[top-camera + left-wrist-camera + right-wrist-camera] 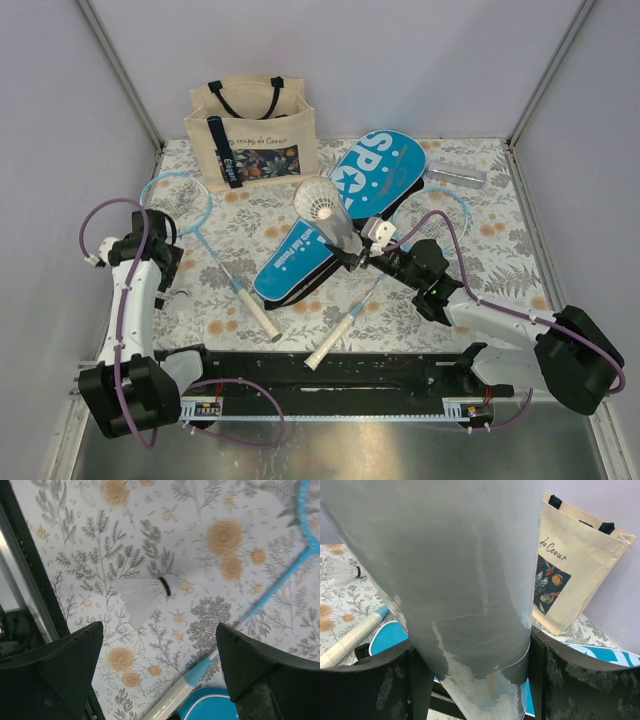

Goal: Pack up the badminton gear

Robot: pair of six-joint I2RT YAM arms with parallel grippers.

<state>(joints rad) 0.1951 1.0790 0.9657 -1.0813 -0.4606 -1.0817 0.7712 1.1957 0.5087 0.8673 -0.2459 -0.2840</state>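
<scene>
Next, my left gripper lowers, open, onto the shuttlecock's skirt edge nearest the racket handle [182, 309] [136, 622]. The white shuttlecock lies on its side with that edge toward my fingers.
My right gripper [352, 252] [475, 665] is shut on the white tube [328, 212] [460, 580], holding it tilted above the blue SPORT case [345, 205] [390, 635]; a shuttlecock shows in the tube's open top. One racket [215, 255] lies left of the case and another [400, 255] to its right, both with handles toward me. My left gripper [160, 250] [160, 675] hangs open over the cloth. Under it lie a loose shuttlecock [145, 592] [342, 570], a racket shaft [280, 580] and a handle [175, 697].
The beige tote [252, 130] [575, 575] with black straps stands upright at the back left. A small grey-white piece [455, 177] lies at the back right. Walls close in the floral tablecloth [480, 290] on three sides, and a black rail [330, 390] runs along the near edge.
</scene>
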